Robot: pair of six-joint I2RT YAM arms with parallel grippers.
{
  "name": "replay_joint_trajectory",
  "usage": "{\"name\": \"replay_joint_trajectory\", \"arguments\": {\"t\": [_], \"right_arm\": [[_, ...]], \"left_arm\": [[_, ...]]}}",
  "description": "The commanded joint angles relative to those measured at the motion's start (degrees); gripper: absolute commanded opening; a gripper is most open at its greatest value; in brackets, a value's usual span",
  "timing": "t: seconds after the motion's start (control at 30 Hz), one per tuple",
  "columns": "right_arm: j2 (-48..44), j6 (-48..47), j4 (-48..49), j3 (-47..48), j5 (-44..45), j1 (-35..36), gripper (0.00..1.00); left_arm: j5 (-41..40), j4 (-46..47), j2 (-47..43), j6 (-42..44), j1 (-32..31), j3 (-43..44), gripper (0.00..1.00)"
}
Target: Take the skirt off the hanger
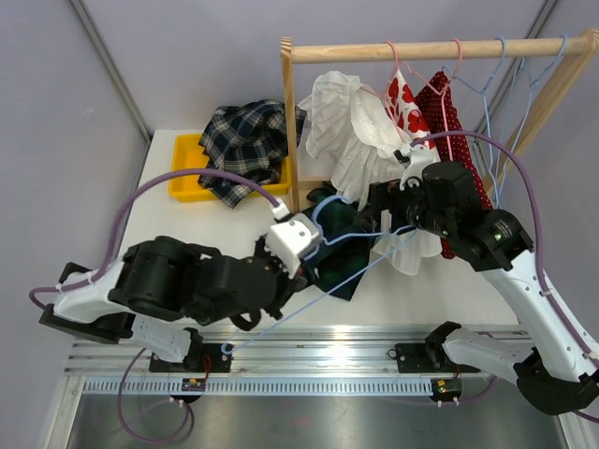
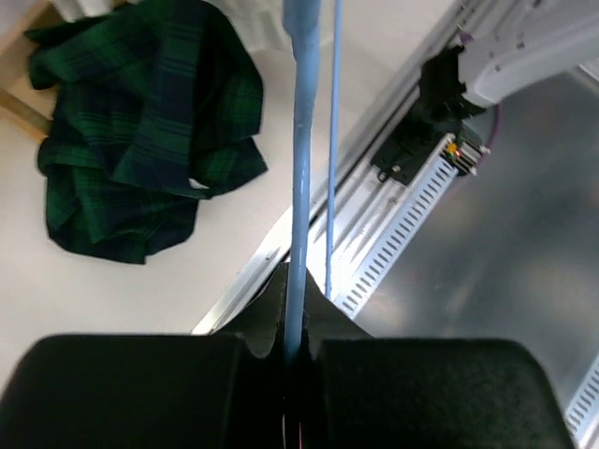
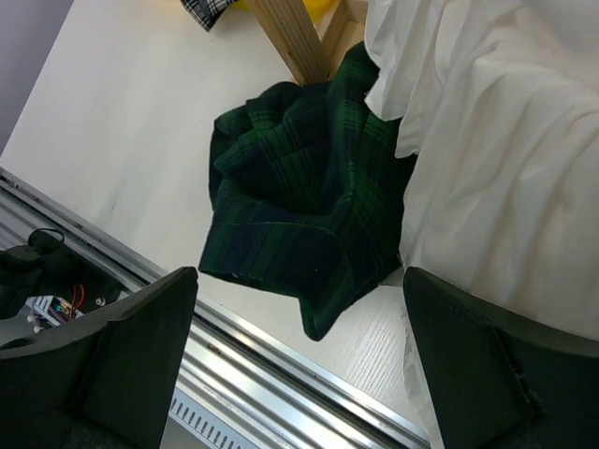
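My right gripper should go down onto the raised fold by the skirt's near corner [image 3: 329,271]. That fold of cloth is still below its wide-open fingers.
The dark green plaid skirt [image 1: 342,254] lies crumpled on the table by the foot of the rack post; it also shows in the left wrist view [image 2: 140,140] and the right wrist view [image 3: 299,206]. My left gripper [image 1: 285,276] is shut on a wire of the light blue hanger [image 2: 301,168], whose long bar [image 1: 318,295] slants across the table's front edge. The wires in the left wrist view carry no cloth. My right gripper [image 1: 379,210] hangs open and empty above the skirt, its fingers [image 3: 122,355] wide apart.
A wooden rack [image 1: 440,49] holds a white garment [image 1: 360,131], red patterned garments [image 1: 435,112] and bare hangers [image 1: 505,84]. A yellow bin [image 1: 187,178] with a plaid garment stands at the back left. An aluminium rail [image 1: 328,341] runs along the near edge.
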Motion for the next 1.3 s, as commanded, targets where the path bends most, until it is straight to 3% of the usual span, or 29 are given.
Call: {"name": "replay_joint_trajectory", "arguments": {"t": [0.0,0.17,0.33,0.7,0.77,0.8,0.87,0.9,0.97,1.0,1.2,1.27], "right_arm": [[-1.3,1.7,2.7,-4.3,3.4,0.2,0.99],[-3.8,3.8,4.5,-9.4,3.3,0.3,0.99],[-3.8,5.9,7.0,-12.0,0.8,0.3,0.99],[-1.0,10.3,12.9,-13.8,-4.5,0.3,0.99],[-0.5,10.5,13.9,-14.7,-5.7,0.3,0.89],[-0.2,10.5,14.0,-14.9,-5.9,0.3,0.67],[-0.3,10.7,14.3,-15.4,-5.7,0.3,0.47],[-0.4,10.7,14.3,-15.7,-5.7,0.4,0.31],[-0.9,10.7,14.4,-16.3,-5.6,0.3,0.19],[-1.1,10.8,14.3,-16.5,-5.5,0.4,0.14],[-3.3,11.2,14.6,-18.2,-4.9,0.3,0.1],[-3.9,11.3,14.5,-18.6,-4.4,0.3,0.0]], "left_arm": [[-16.0,-1.2,-9.1,-1.4,0.0,4.1,0.0],[-17.3,16.4,-14.8,11.2,0.0,-0.6,0.0],[-12.0,23.4,-17.1,20.3,0.0,-0.8,0.0],[-23.7,26.7,-13.8,20.8,0.8,-9.2,0.0],[-24.9,27.0,-13.4,19.0,3.2,-11.6,0.0],[-24.2,26.3,-13.2,17.8,4.9,-12.4,0.0],[-21.9,24.4,-13.3,13.3,12.7,-15.4,0.0],[-18.3,24.4,-13.6,12.4,15.3,-17.0,0.0],[-13.6,27.6,-14.2,13.0,20.9,-21.5,0.0],[-12.6,29.1,-14.3,13.7,22.3,-22.4,0.0],[-11.3,36.6,-10.0,18.9,28.6,-19.8,0.0],[-10.2,39.8,-6.7,21.8,30.6,-17.8,0.0]]}}
